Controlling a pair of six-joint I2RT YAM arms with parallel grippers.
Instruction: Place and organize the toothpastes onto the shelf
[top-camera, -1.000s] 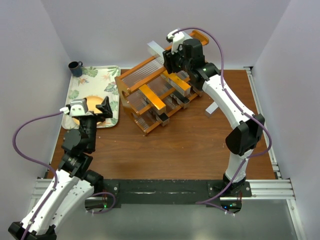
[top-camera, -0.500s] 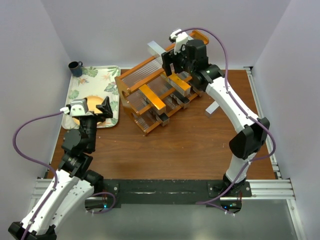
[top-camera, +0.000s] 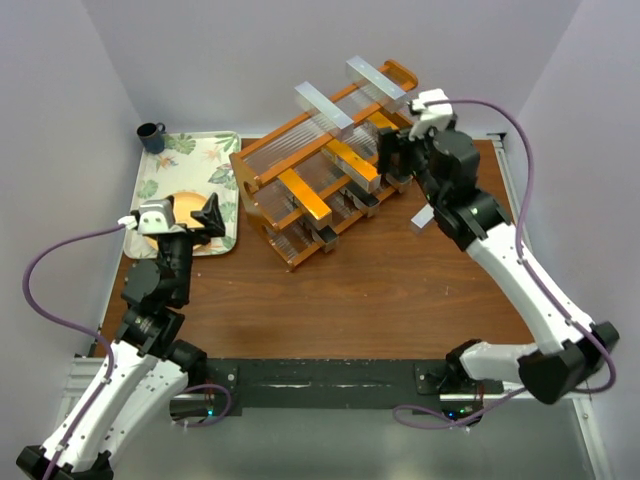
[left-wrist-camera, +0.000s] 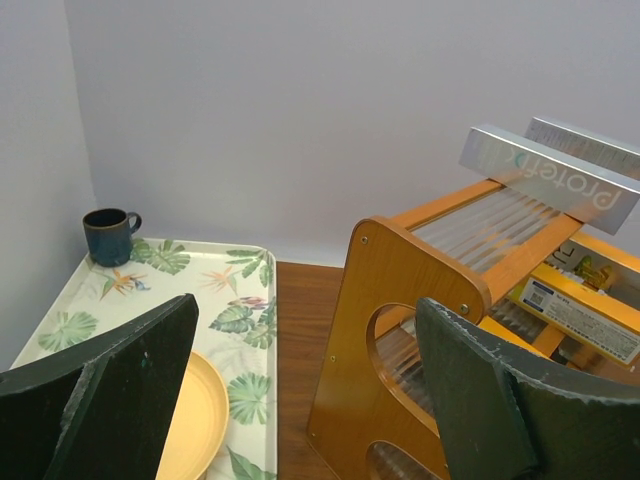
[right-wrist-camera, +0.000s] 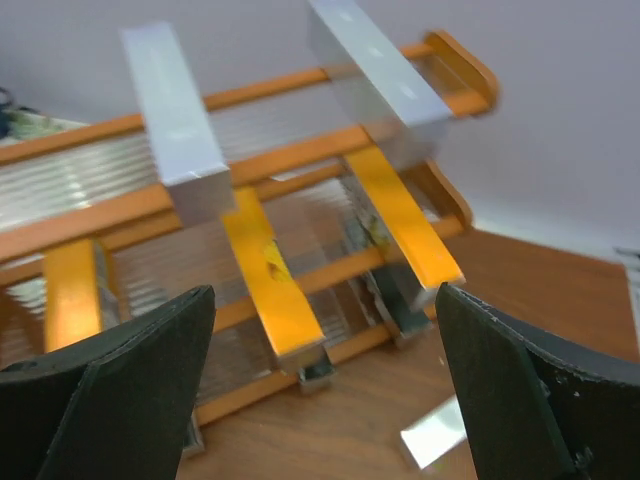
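Observation:
The silver carton's near end (top-camera: 418, 223) (right-wrist-camera: 421, 446) is below my right gripper and to its right in the top view, so I will move the gripper down that way with its fingers tipping downward.
The shelf (top-camera: 255, 190) stands mid-table, tilted. Two silver toothpastes (top-camera: 323, 106) (top-camera: 376, 77) lie across its top tier, and the right wrist view shows them too (right-wrist-camera: 175, 120) (right-wrist-camera: 375, 75). Orange-gold cartons (top-camera: 305, 195) (top-camera: 350, 165) rest on the middle tier, with dark grey ones (top-camera: 325, 235) below. One silver carton (top-camera: 423, 217) lies on the table right of the shelf. My right gripper (top-camera: 392, 163) hangs open and empty just off the shelf's right end. My left gripper (top-camera: 185, 218) is open and empty, left of the shelf over the tray's edge.
A floral tray (top-camera: 190, 160) sits at the back left with a yellow plate (top-camera: 178, 205) on it and a dark mug (top-camera: 151, 135) at its far corner. White walls close in the table on three sides. The shelf's end panel (left-wrist-camera: 400, 330) stands close before the left fingers.
My right gripper has opened, leaving a silver toothpaste on the top tier's right end. It has pulled back to the right and toward the near side. The left arm has not moved.

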